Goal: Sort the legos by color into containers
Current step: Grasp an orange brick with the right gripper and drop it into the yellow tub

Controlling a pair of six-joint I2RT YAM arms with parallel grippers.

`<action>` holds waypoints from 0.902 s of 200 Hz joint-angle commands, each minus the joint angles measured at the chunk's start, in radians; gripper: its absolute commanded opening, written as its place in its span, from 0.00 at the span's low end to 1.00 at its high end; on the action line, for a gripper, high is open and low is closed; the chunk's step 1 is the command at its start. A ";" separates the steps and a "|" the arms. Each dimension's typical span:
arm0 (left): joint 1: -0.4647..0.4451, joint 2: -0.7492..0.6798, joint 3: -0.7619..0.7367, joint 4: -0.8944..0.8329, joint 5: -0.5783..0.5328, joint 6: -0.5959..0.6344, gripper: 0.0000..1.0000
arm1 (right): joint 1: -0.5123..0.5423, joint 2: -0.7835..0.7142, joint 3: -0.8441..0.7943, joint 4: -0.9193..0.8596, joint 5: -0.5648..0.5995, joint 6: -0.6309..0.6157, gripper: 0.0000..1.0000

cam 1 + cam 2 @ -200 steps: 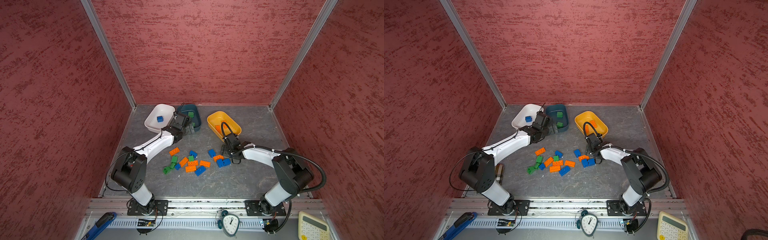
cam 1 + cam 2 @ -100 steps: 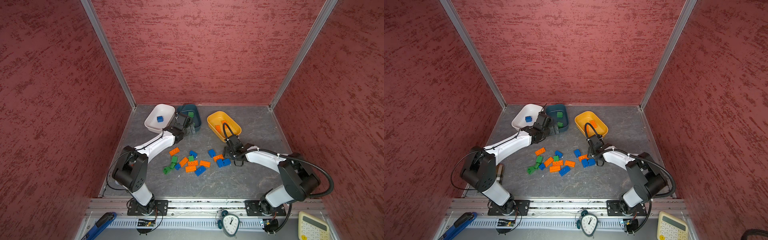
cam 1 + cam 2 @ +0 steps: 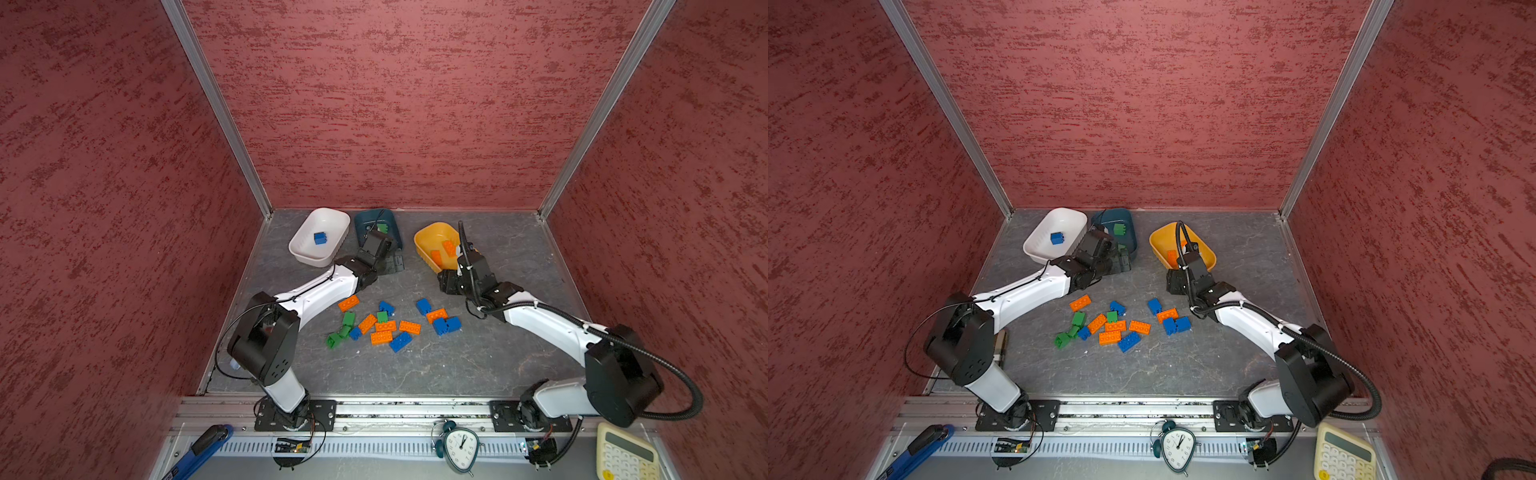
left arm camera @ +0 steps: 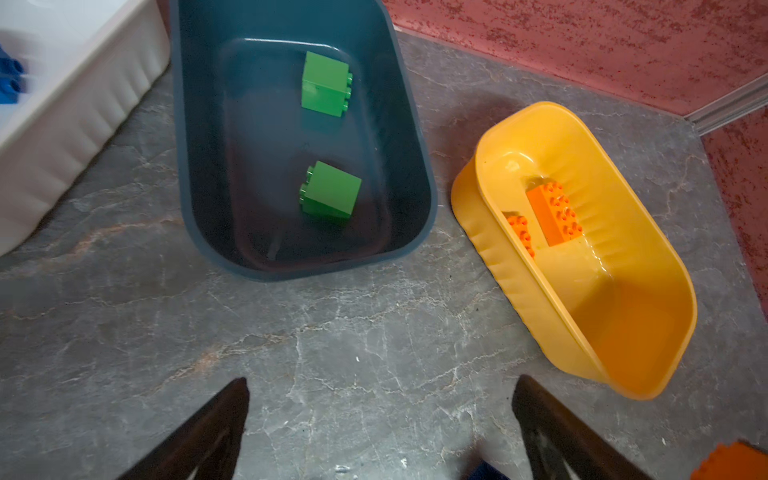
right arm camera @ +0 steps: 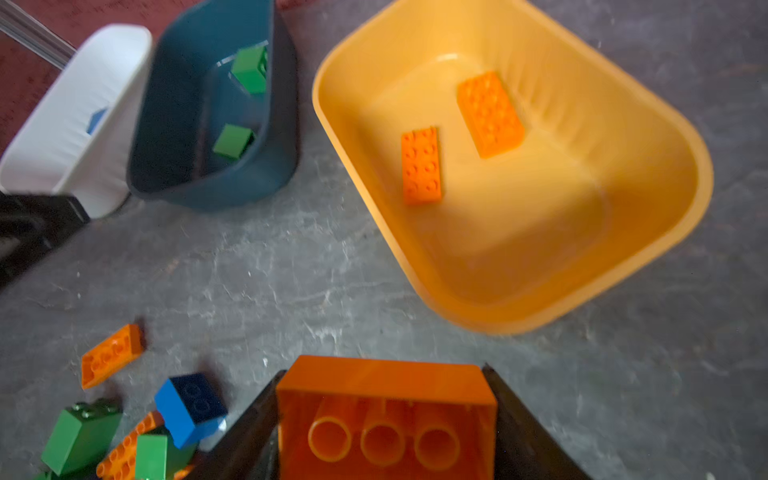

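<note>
The orange lego should go outward in my right gripper to the yellow container [image 5: 519, 316], which already holds orange legos. My right gripper should then let go of the lego over its far end [image 5: 421, 97].
My right gripper [image 5: 384, 372] is shut on an orange lego [image 5: 386, 419], held underside up just in front of the yellow container [image 5: 519, 316]. Two orange legos [image 5: 422, 166] lie inside that container. My left gripper [image 4: 381, 380] is open and empty over bare floor in front of the dark teal container [image 4: 428, 195], which holds two green legos [image 4: 330, 191]. The white container [image 3: 303, 249] holds one blue lego [image 3: 320, 237]. Several loose orange, blue and green legos [image 3: 382, 326] lie scattered mid-floor. In both top views my left gripper [image 3: 1121, 259] and right gripper [image 3: 1173, 282] flank the pile's far side.
Red walls enclose the grey floor on three sides. In front of the rail stand a clock [image 3: 461, 446], a calculator [image 3: 623, 455] and a blue-handled tool [image 3: 199, 449]. The three containers sit in a row along the back wall.
My right gripper's jaws have closed on the orange lego, and it has drawn a little away from the pile toward the yellow container. My left gripper stays open by the teal container.
</note>
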 commanded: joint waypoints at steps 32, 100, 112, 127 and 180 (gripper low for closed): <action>-0.019 0.010 -0.040 0.003 0.037 0.016 0.99 | -0.130 0.237 0.226 0.096 -0.067 -0.061 0.56; -0.060 0.014 -0.071 -0.004 0.038 -0.003 0.99 | -0.208 0.582 0.621 -0.071 -0.190 -0.137 0.70; -0.072 0.019 -0.069 -0.004 0.038 0.002 1.00 | -0.208 0.593 0.658 -0.097 -0.217 -0.143 0.82; -0.085 0.029 -0.066 0.002 0.048 0.021 1.00 | -0.208 0.558 0.640 -0.079 -0.238 -0.148 0.87; -0.129 0.091 -0.024 -0.017 0.135 0.148 0.99 | -0.208 0.265 0.380 0.025 -0.267 -0.127 0.99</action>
